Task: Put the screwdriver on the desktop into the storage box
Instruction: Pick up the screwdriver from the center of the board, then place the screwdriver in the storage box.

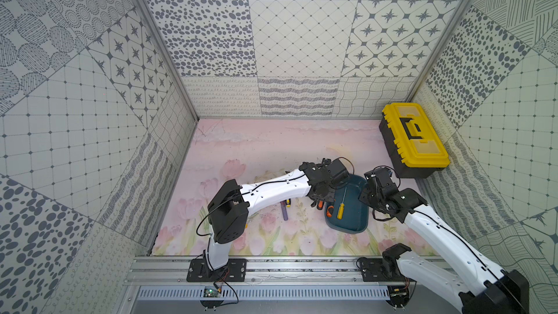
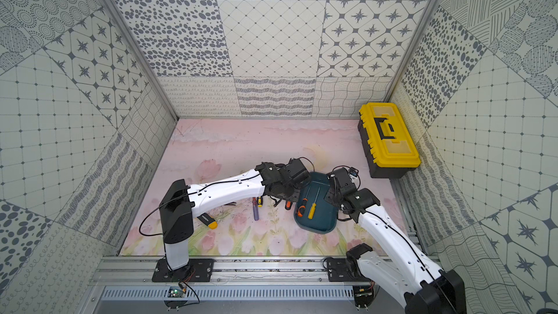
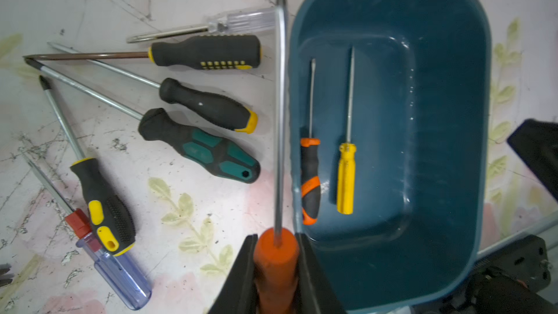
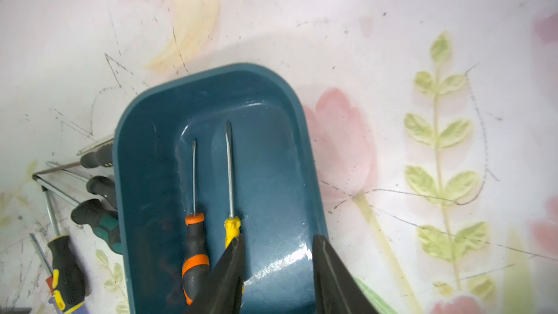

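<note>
Next, my left gripper moves across the box's rim and down toward the yellow handle to release the screwdriver a little above it, because its shaft (image 3: 280, 116) hangs outside.
My left gripper (image 3: 276, 236) is shut on an orange-handled screwdriver (image 3: 276, 258). Its blurred steel shaft (image 3: 280, 116) runs along the outer edge of the teal storage box (image 3: 437, 116). The box (image 1: 353, 220) sits on the pink desktop (image 1: 256, 152) right of centre. It holds a black-and-orange screwdriver (image 3: 310, 176) and a yellow one (image 3: 345, 176). My right gripper (image 4: 279, 238) hangs open over the box (image 4: 271, 170) beside the yellow handle (image 4: 232, 231), with nothing between its fingers. Several more screwdrivers lie on the desktop left of the box, among them a teal-and-black one (image 3: 202, 146).
A black toolbox with a yellow lid (image 1: 413, 140) stands at the back right against the wall. Patterned walls close in three sides. A purple-handled screwdriver (image 1: 284, 211) lies under the left arm (image 1: 271, 188). The right arm (image 1: 437, 231) reaches in from the front right.
</note>
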